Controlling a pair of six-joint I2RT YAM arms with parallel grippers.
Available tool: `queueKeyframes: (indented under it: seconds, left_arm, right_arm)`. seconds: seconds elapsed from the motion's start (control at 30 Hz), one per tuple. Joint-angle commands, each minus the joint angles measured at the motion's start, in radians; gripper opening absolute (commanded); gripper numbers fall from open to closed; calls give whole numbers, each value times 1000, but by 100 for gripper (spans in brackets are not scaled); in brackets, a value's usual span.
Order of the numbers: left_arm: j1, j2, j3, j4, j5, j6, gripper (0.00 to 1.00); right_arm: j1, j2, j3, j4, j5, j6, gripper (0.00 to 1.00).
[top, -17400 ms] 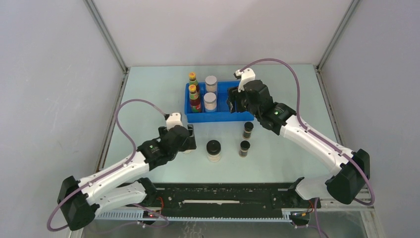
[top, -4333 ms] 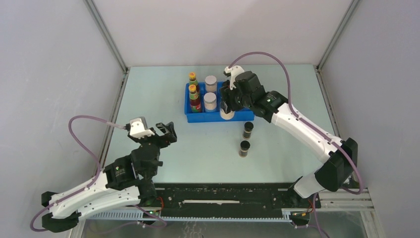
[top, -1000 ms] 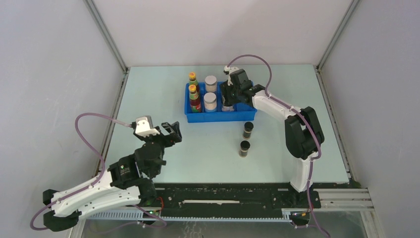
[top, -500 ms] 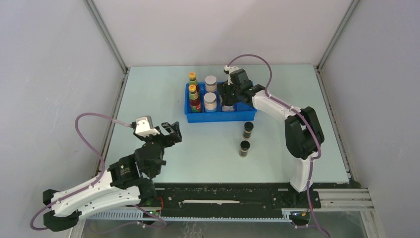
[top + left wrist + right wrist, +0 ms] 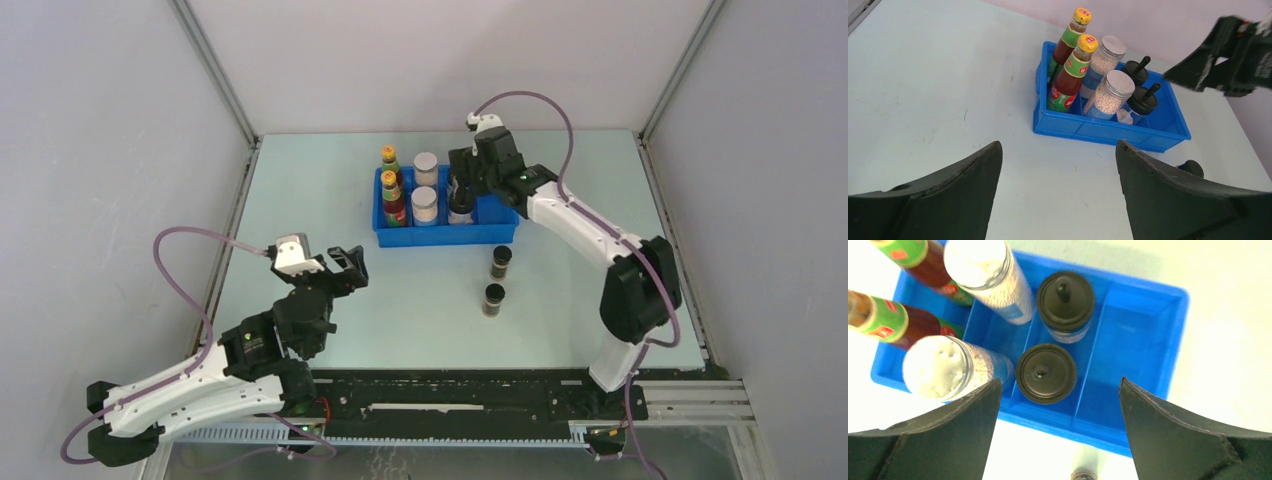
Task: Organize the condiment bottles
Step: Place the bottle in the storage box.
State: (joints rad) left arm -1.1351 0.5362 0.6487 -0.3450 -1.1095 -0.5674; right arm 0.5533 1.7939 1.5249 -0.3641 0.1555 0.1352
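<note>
My right gripper will next move back from the black lids and go down onto the cap of the vial (image 5: 502,254) (image 5: 1084,475) closest to the tray, because one column of the tray is empty.
The blue tray (image 5: 445,236) holds two red-labelled bottles (image 5: 393,195) in its left column, two silver-lidded jars (image 5: 425,203) in the second and two black-lidded jars (image 5: 1046,372) in the third. My right gripper (image 5: 1060,380) hangs open above those black lids and touches nothing. In the top view it (image 5: 465,183) covers the far black-lidded jar. Two dark vials (image 5: 501,262) (image 5: 493,299) stand on the table in front of the tray. My left gripper (image 5: 345,266) is open and empty over the table, left of the vials and well short of the tray (image 5: 1108,135).
The tray's right column (image 5: 1133,350) has nothing in it. Grey walls close the table on three sides. The right arm reaches across the table's right half, to the right of the vials.
My right gripper has opened, let go of the near black-lidded jar in the tray's third column, and lifted up and back. The left arm has stayed still.
</note>
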Motion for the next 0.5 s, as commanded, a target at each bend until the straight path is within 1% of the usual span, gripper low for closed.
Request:
queueKeyframes:
  seconds: [0.0,0.17,0.3,0.47]
  left_arm:
    - [-5,-2,-11,29,10,4,88]
    - [-5,5,-12,45,31,4,88]
    - [-5,5,-12,59,42,13,88]
    - [-5,-6,-17,68,47,20,88]
  right_arm:
    - [40,-134,-7,-57,191,53,95]
    - [91,-211,-67,-158,346,134,95]
    - [123,-284,-176,-196,400,221,94]
    - [188,-396,-329,-197,474,319,94]
